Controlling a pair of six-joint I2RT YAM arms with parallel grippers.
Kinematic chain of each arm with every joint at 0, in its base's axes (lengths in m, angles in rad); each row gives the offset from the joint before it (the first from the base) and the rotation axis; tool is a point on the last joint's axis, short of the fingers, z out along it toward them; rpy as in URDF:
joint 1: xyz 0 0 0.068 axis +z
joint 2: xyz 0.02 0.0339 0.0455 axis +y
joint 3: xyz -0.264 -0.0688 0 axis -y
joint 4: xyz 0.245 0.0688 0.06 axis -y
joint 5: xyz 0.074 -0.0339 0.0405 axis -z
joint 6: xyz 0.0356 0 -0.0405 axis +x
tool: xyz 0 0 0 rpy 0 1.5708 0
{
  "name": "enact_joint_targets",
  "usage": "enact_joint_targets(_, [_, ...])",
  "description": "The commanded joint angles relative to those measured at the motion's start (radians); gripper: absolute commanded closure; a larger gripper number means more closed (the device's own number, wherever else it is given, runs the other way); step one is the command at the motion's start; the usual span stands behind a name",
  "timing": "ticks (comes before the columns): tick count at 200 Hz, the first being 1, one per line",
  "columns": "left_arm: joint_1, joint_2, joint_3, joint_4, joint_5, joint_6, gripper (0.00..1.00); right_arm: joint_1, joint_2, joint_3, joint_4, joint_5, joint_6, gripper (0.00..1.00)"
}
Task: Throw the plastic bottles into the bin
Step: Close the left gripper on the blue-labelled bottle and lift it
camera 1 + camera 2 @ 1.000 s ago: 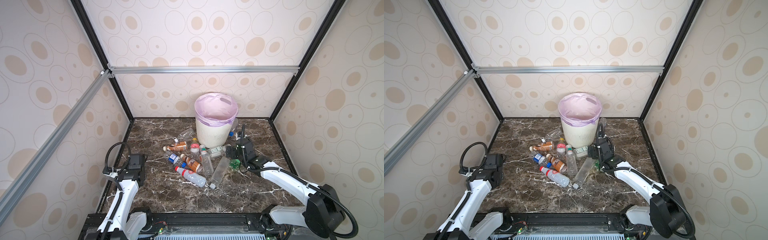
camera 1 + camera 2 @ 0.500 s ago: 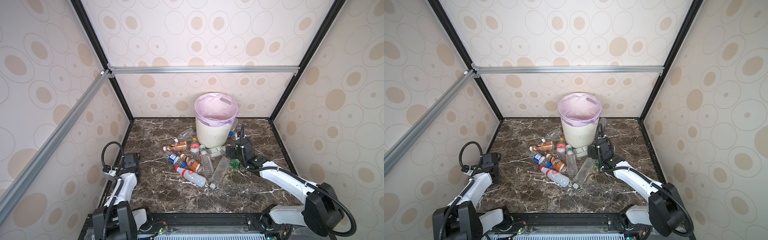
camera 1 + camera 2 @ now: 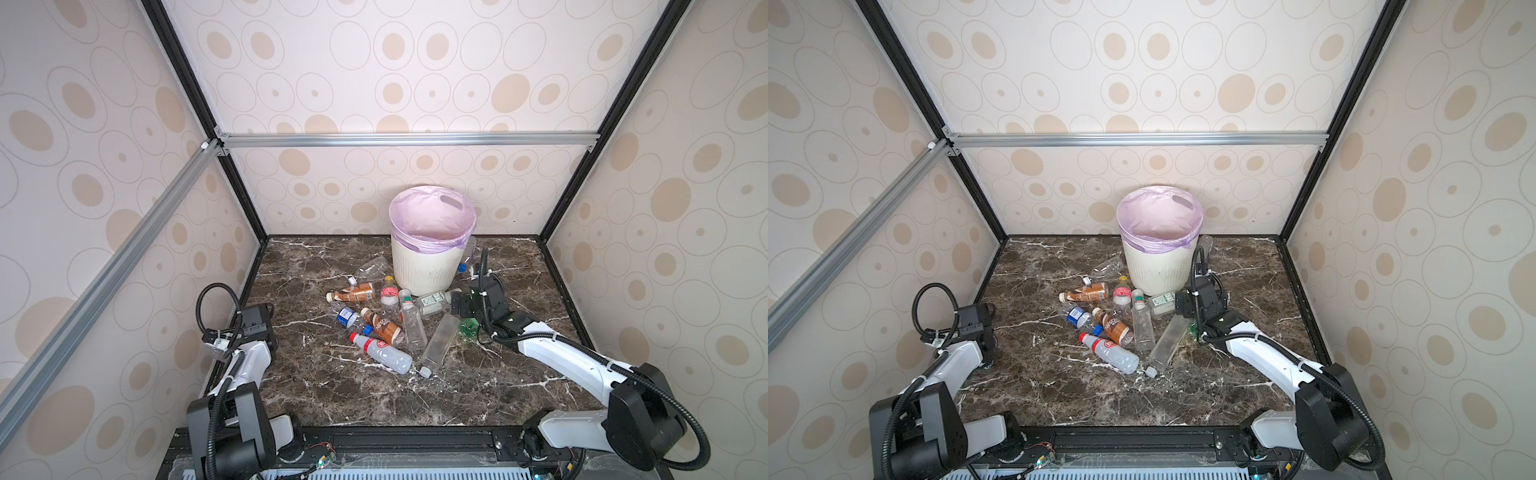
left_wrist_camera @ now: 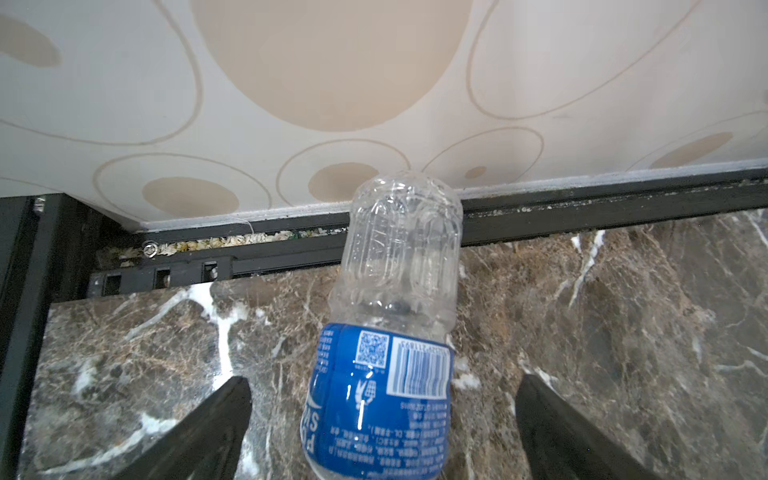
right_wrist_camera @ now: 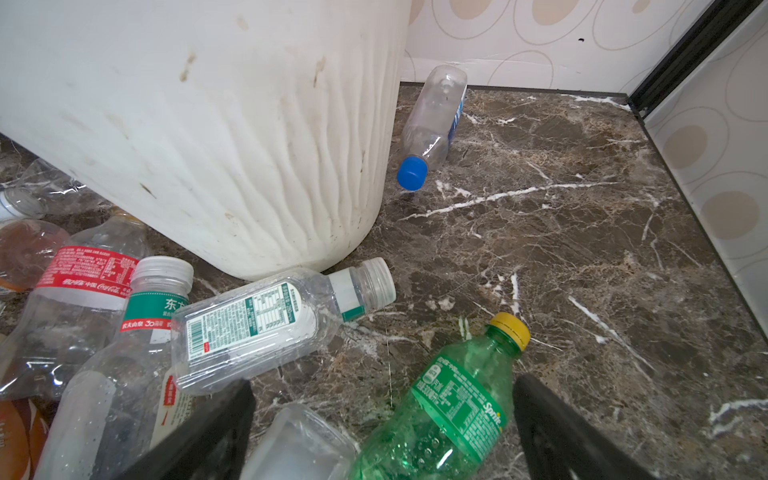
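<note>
The labelled body of the bottle is already between my left gripper's open fingers, so my left gripper should next go down a little around the blue label [image 4: 379, 404] and close there.
The off-white ribbed bin [image 3: 428, 266] [image 3: 1158, 270] with a lilac liner stands at the back centre. Several plastic bottles lie in front of it, among them a brown-orange one [image 3: 353, 293], a red-white one [image 3: 384, 349] and a long clear one [image 3: 440, 345]. My right gripper [image 5: 384, 386] [image 3: 467, 313] is open low over a green bottle [image 5: 453, 399] [image 3: 469, 326], which lies between its fingers untouched. By the left wall, my left gripper [image 4: 382, 384] [image 3: 259, 332] is open around a blue-labelled clear bottle [image 4: 395, 316] lying on the floor, hidden in both top views.
The bin wall [image 5: 208, 124] rises close ahead of the right gripper. A blue-capped bottle [image 5: 434, 120] lies beside the bin near the back wall. A square clear bottle [image 5: 257, 328] lies against the bin's foot. A black frame rail [image 4: 582, 216] borders the marble floor.
The left arm has come lower, with its gripper staying near the left wall. The right arm has barely moved.
</note>
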Motion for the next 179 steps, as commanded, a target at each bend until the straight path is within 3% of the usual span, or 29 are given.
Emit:
enact_joint_targets(1, [0.013,0.015,0.013,0.056,-0.004,0.037,0.01,0.002,0.006,-0.018,0.009,0.01,0.001,0.0])
enact_joint_targets(81, [0.03,0.216,0.065,0.05,0.001,0.017,0.01,0.002,0.015,-0.02,0.015,0.015,0.002,0.0])
enact_joint_targets(128, [0.031,0.229,0.027,0.122,0.018,0.04,0.02,0.002,0.03,-0.015,0.018,0.015,0.001,0.0])
enact_joint_targets(179, [0.03,0.224,0.007,0.169,0.03,0.061,0.25,0.002,0.031,-0.014,0.018,0.018,0.002,0.0])
